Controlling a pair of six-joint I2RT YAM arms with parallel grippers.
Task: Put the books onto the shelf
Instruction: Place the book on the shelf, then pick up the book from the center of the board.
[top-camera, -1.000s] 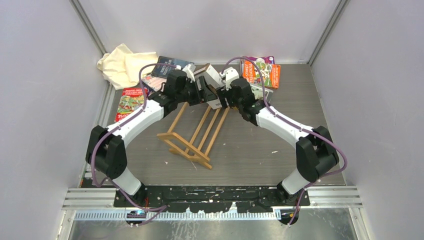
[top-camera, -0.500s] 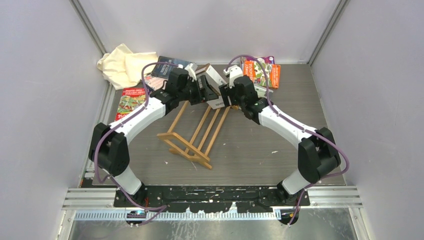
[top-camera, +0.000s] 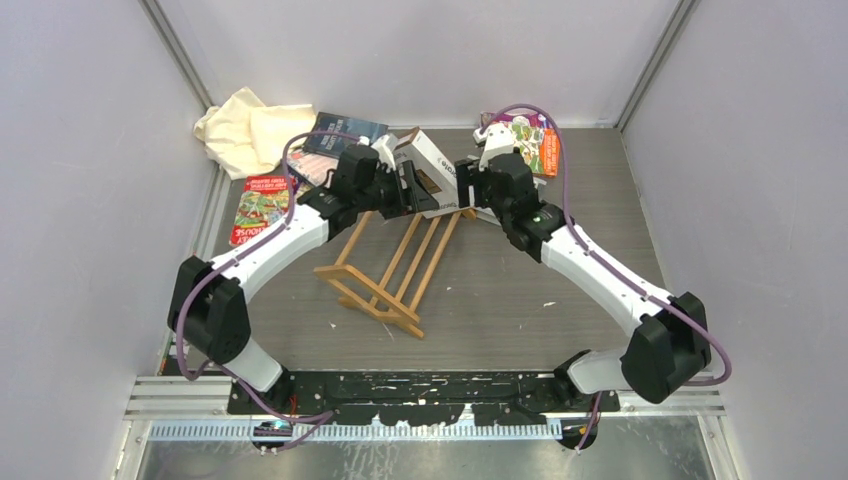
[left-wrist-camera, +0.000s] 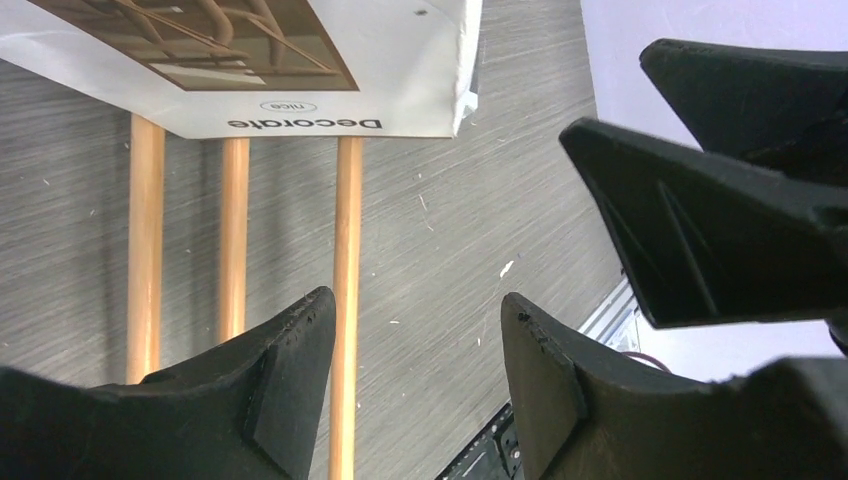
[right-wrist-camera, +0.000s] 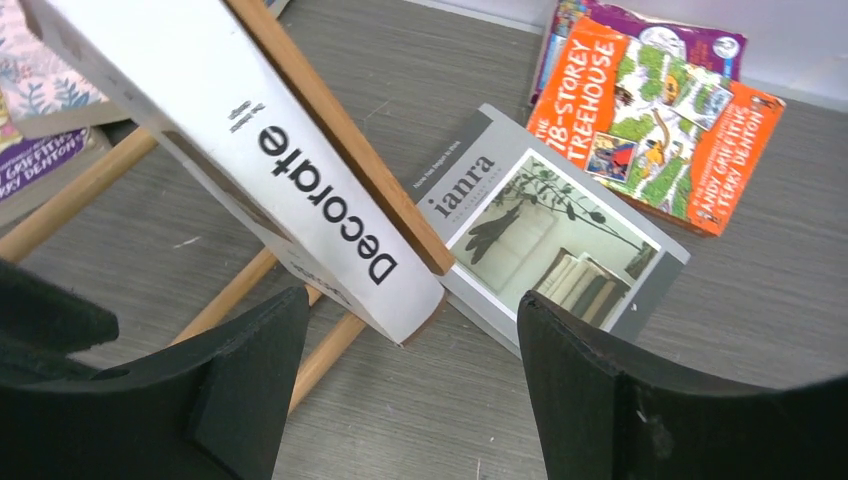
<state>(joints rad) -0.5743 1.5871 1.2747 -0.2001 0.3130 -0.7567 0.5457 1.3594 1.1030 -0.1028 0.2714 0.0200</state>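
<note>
Next, my right gripper swings to its right in the top view, turning, and descends to the grey book's corner by the orange book, which is uncovered below.
The white book with "Decorate" on its spine (right-wrist-camera: 290, 170) stands tilted on the far end of the wooden shelf (top-camera: 395, 265), leaning on its end frame (right-wrist-camera: 340, 140). No gripper holds it. My left gripper (left-wrist-camera: 415, 310) is open over the shelf's slats (left-wrist-camera: 347, 300), just short of the white book (left-wrist-camera: 300, 70). On the book's other side my right gripper (right-wrist-camera: 410, 370) is open and empty. A grey "ianra" book (right-wrist-camera: 550, 230) lies flat behind the shelf, with an orange book (right-wrist-camera: 660, 120) on a purple one beyond it.
A dark blue book (top-camera: 345, 130) and a red-green book (top-camera: 262, 205) lie at the back left, next to a cream cloth (top-camera: 245, 125). My two grippers face each other closely; the right one's fingers (left-wrist-camera: 720, 220) show in the left wrist view.
My right gripper has drawn back to the right, away from the white book. The left gripper's jaws have narrowed a little. The book now leans further right on the shelf's end.
</note>
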